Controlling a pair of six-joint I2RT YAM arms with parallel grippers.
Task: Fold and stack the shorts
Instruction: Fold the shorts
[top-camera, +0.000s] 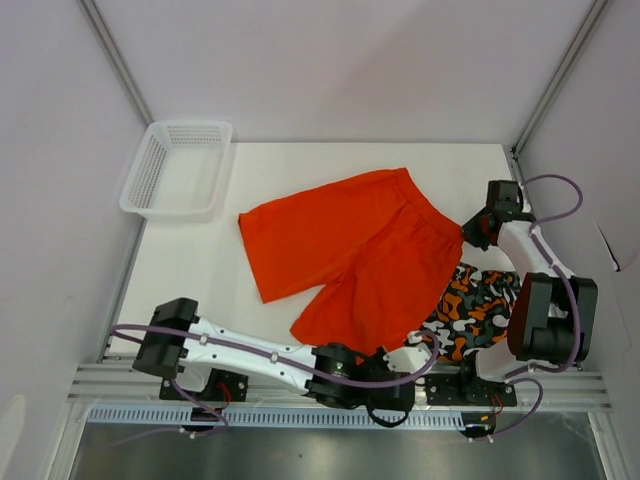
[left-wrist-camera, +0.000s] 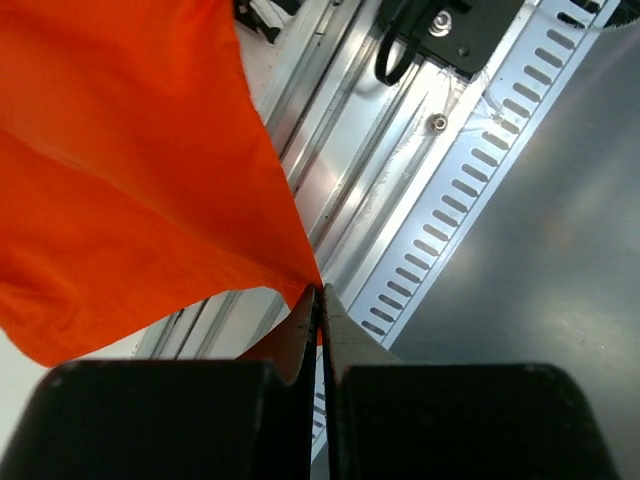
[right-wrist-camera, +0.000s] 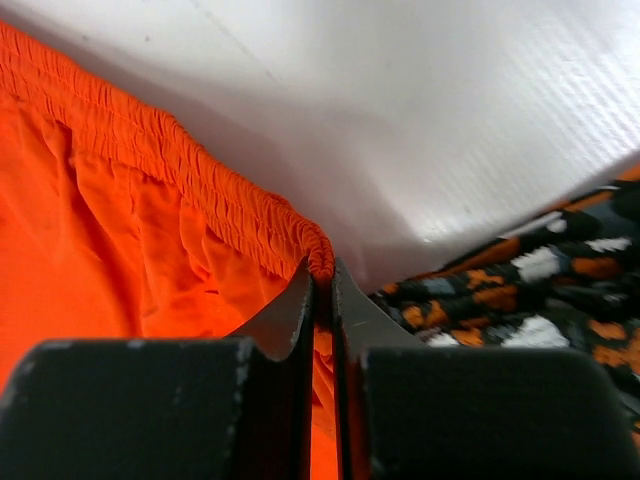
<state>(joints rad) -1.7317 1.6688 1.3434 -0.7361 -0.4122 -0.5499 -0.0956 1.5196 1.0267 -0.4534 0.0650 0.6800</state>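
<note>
Next, my right gripper carries the near waistband corner up and outward, toward the far corner of the waistband (top-camera: 402, 172), and releases it, since the shorts lie unfolded.
The plain orange shorts (top-camera: 350, 250) lie spread flat across the middle of the table, waistband to the right. My right gripper (top-camera: 470, 232) is shut on the near corner of their waistband (right-wrist-camera: 318, 252). My left gripper (top-camera: 395, 352) is shut on the hem corner of the near leg (left-wrist-camera: 300, 272), at the table's front edge. The patterned shorts (top-camera: 472, 312) lie partly under the orange pair at the front right; they also show in the right wrist view (right-wrist-camera: 540, 280).
A white mesh basket (top-camera: 178, 168) stands at the back left corner. The aluminium rail (left-wrist-camera: 400, 200) and arm bases run along the front edge. Frame posts stand at both back corners.
</note>
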